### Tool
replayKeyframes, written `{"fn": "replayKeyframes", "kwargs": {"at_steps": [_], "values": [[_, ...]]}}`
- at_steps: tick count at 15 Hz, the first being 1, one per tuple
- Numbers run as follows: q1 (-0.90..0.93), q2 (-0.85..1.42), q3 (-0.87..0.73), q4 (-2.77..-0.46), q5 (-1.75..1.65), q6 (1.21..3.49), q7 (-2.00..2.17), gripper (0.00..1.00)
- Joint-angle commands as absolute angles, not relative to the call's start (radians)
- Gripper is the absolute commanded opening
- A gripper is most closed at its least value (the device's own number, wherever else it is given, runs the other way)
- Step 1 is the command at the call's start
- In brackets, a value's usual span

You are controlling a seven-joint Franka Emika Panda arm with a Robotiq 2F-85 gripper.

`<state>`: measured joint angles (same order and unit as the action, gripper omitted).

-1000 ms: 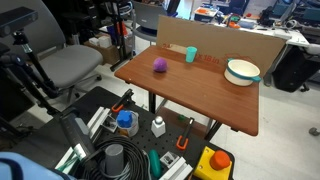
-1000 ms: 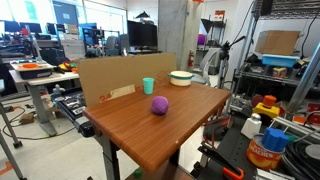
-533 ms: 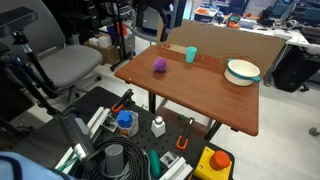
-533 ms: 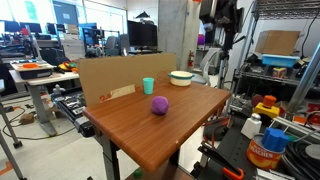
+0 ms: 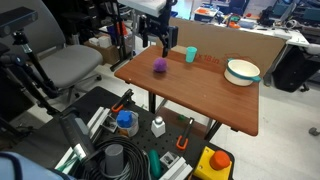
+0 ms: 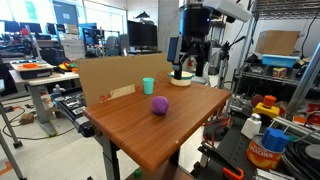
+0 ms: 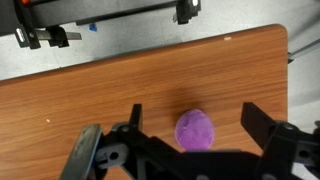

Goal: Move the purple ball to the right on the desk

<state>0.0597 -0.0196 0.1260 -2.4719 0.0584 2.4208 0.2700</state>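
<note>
My gripper is open well above the purple ball, so next it needs to move down toward it until its spread fingers stand on either side of it.
The purple ball lies on the reddish-brown desk, near its left part in one exterior view and near its middle in the other. My gripper hangs open in the air above the ball, well clear of the wood; it also shows in an exterior view. In the wrist view the ball sits between my two spread fingers, far below them. Nothing is held.
A teal cup stands near the cardboard panel at the back. A white bowl sits at the desk's far corner. Tools, a cable reel and bottles lie on the black cart by the front edge. An office chair stands beside the desk.
My gripper has come down from the top of the picture to a spot above the ball. The ball, cup and bowl have not moved.
</note>
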Motion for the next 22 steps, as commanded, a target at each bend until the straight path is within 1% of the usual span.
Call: {"fn": "replayKeyframes", "kwargs": {"at_steps": [1, 14, 15, 16, 17, 20, 22], "values": [[0.075, 0.118, 0.112, -2.372, -0.045, 2.466, 0.387, 1.00], [0.190, 0.441, 0.032, -2.094, -0.072, 2.458, 0.491, 1.00], [0.200, 0.459, 0.021, -2.080, -0.074, 2.453, 0.500, 0.75], [0.206, 0.474, 0.015, -2.069, -0.067, 2.450, 0.500, 0.74], [0.210, 0.484, 0.014, -2.060, -0.059, 2.451, 0.498, 0.67], [0.221, 0.493, 0.003, -2.045, -0.052, 2.449, 0.498, 0.42], [0.216, 0.461, 0.002, -2.065, -0.046, 2.454, 0.488, 0.28]]}}
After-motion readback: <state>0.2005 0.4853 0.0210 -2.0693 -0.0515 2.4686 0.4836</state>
